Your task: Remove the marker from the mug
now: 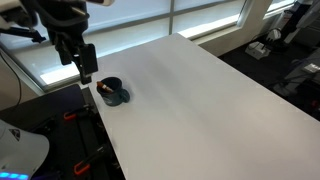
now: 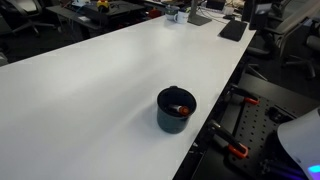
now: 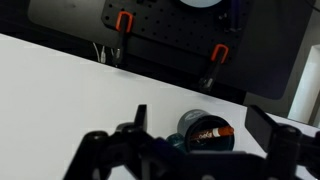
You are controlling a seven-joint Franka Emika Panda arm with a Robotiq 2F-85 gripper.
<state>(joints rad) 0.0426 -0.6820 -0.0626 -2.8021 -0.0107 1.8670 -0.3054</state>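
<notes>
I will turn my gripper, move it over the mug and lower it around the marker's upper part (image 3: 216, 132), because the orange-red end of the marker rests at the mug's rim.
The dark blue-grey mug (image 1: 113, 95) stands near the corner of the white table (image 1: 200, 100), close to its edge; it also shows in an exterior view (image 2: 176, 112) and in the wrist view (image 3: 196, 130). The marker (image 3: 212, 133) lies slanted inside the mug, with its orange-red end resting on the rim; it shows in both exterior views (image 1: 103, 90) (image 2: 181, 108). My gripper (image 1: 85, 62) hangs above the mug, a little to its side, apart from it. In the wrist view the gripper (image 3: 200, 122) is open and empty, its fingers spread either side of the mug.
Orange-handled clamps (image 3: 124, 22) (image 3: 218, 52) grip the table edge next to the mug. A dark flat object (image 2: 233, 30) lies at the table's far end. Windows and office chairs surround the table.
</notes>
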